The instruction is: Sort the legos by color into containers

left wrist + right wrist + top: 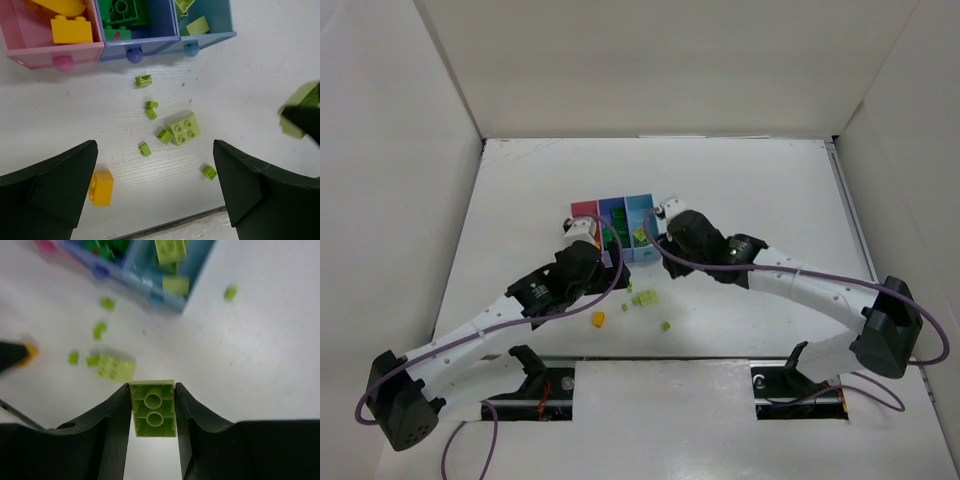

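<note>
The lego goes outward in my right gripper over the near half of the light blue bin with matching lime bricks next for release, as the bin lies outward.
Three joined bins stand mid-table: pink [584,210], periwinkle [612,215], light blue [640,212]. In the left wrist view the pink bin [30,50] holds orange-yellow bricks, the periwinkle bin [150,42] dark green ones, and the light blue bin [215,35] pale lime ones. My right gripper [152,387] is shut on a pale lime brick [152,410], held above the table just in front of the light blue bin [172,302]. My left gripper [155,150] is open and empty over loose bricks: an orange-yellow one [101,188], a lime 2x2 [184,128] and several tiny lime ones.
White walls enclose the table on the left, back and right. The table's front seam [175,222] runs just below the loose bricks. One tiny lime brick [230,292] lies to the right of the light blue bin. The two grippers [625,235] are close together.
</note>
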`<state>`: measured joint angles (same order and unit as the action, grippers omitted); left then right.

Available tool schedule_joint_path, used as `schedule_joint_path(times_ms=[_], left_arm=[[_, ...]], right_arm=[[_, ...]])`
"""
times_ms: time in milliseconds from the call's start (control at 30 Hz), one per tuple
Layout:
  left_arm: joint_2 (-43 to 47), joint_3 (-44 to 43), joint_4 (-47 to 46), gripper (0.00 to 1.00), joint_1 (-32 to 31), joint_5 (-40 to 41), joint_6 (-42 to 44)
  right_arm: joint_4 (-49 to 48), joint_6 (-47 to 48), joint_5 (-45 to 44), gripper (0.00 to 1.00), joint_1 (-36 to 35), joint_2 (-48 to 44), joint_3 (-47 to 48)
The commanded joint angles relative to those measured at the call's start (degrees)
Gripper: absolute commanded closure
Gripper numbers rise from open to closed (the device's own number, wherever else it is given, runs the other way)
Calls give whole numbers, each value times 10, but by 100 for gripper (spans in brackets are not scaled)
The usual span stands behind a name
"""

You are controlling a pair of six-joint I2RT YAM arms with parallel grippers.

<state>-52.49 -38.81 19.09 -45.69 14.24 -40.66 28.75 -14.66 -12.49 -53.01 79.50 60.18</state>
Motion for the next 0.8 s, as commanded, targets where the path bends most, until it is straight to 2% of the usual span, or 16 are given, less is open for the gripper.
schedule_joint_path(times_ms=[0,267,400,467,533,600,700,767], left_arm=[[15,15,-9,0,-3,-18,-19],[41,37,-4,0,-8,-35,-43],[53,43,-12,0,-8,-41,-43],[45,49,-31,0,-8,-50,-35],[36,55,-48,0,-8,-74,-23],[20,60,-73,0,-8,-88,-18],[-9,60,-85,0,-13,-103,11],[-37,54,-98,0,-25,-103,26]], right_arm=[[-64,68,-30,70,-6,43,91],[-90,122,3,68,39,202,281],[-76,122,15,59,52,254,309],[-81,117,15,59,58,272,316],[-76,111,15,52,71,279,322],[-76,111,29,38,71,279,327],[-70,126,44,26,71,265,327],[-70,126,58,24,71,250,316]])
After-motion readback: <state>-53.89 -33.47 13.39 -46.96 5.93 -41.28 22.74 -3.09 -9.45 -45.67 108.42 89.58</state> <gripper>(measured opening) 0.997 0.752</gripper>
